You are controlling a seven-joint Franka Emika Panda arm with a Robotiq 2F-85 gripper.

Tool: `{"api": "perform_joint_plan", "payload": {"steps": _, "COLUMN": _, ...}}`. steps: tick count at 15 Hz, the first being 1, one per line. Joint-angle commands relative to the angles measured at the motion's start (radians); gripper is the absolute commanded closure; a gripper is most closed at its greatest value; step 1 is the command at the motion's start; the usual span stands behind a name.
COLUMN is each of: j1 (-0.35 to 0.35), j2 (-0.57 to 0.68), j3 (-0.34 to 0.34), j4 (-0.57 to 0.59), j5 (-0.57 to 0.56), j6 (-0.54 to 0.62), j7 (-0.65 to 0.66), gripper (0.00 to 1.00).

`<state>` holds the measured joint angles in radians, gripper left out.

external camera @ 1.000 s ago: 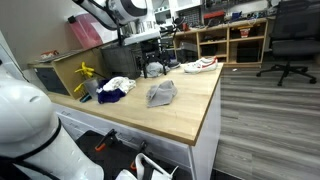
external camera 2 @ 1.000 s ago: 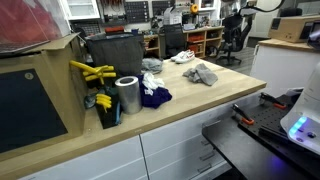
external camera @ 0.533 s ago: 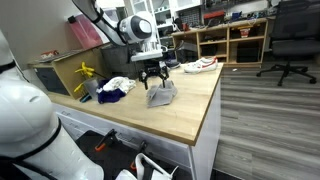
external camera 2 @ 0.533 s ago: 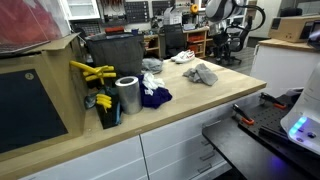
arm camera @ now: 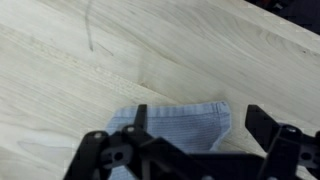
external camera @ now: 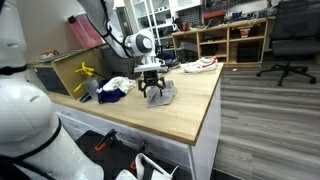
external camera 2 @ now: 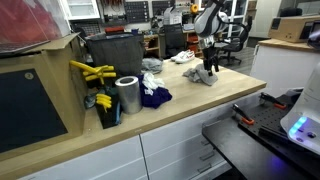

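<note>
To grab the grey-blue cloth's hemmed corner, my gripper should lower its fingers onto it first.
A crumpled grey-blue cloth lies on the light wooden table, also seen in an exterior view. My gripper hangs just above it with both fingers spread, open and holding nothing. From the side, the gripper stands directly over the cloth. In the wrist view the cloth, with a stitched hem, fills the space below the gripper, between the dark fingers. Whether the fingertips touch the fabric cannot be told.
White and dark blue cloths lie beside a metal can and a yellow tool. A black bin stands behind them. A sneaker rests at the table's far end. An office chair stands on the floor.
The arm has reached in from the robot's side of the table and come down over the grey-blue cloth. The jaws stayed open. The cloth has not moved.
</note>
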<state>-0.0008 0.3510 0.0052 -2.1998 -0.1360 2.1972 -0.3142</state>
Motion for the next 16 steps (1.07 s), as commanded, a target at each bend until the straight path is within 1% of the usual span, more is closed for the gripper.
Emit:
{"api": "perform_joint_plan", "payload": {"steps": 1, "j1": 0.021, "j2": 0.067, "j3": 0.021, "j4": 0.041, "j5": -0.029, "j6": 0.036, "j7": 0.051, "gripper": 0.00}}
{"api": "perform_joint_plan", "payload": {"steps": 2, "j1": 0.028, "j2": 0.078, "j3": 0.024, "j4": 0.044, "j5": -0.036, "j6": 0.055, "j7": 0.057, "gripper": 0.25}}
{"api": "perform_joint_plan", "payload": {"steps": 3, "j1": 0.035, "j2": 0.088, "j3": 0.025, "j4": 0.047, "j5": -0.046, "j6": 0.072, "j7": 0.067, "gripper": 0.26}}
{"api": "perform_joint_plan", "payload": {"steps": 4, "j1": 0.042, "j2": 0.094, "j3": 0.025, "j4": 0.047, "j5": -0.057, "j6": 0.089, "j7": 0.075, "gripper": 0.32}}
{"api": "perform_joint_plan", "payload": {"steps": 7, "j1": 0.054, "j2": 0.101, "j3": 0.024, "j4": 0.042, "j5": -0.087, "j6": 0.123, "j7": 0.093, "gripper": 0.58}}
{"api": "perform_joint_plan", "payload": {"steps": 8, "j1": 0.055, "j2": 0.101, "j3": 0.024, "j4": 0.039, "j5": -0.091, "j6": 0.129, "j7": 0.095, "gripper": 0.64}}
{"api": "perform_joint_plan", "payload": {"steps": 12, "j1": 0.052, "j2": 0.071, "j3": 0.029, "j4": 0.020, "j5": -0.088, "j6": 0.121, "j7": 0.089, "gripper": 0.95}}
{"api": "perform_joint_plan", "payload": {"steps": 13, "j1": 0.049, "j2": 0.062, "j3": 0.032, "j4": 0.016, "j5": -0.082, "j6": 0.115, "j7": 0.084, "gripper": 0.99}}
{"api": "perform_joint_plan", "payload": {"steps": 16, "j1": 0.043, "j2": 0.013, "j3": 0.040, "j4": -0.004, "j5": -0.067, "j6": 0.097, "j7": 0.072, "gripper": 1.00}}
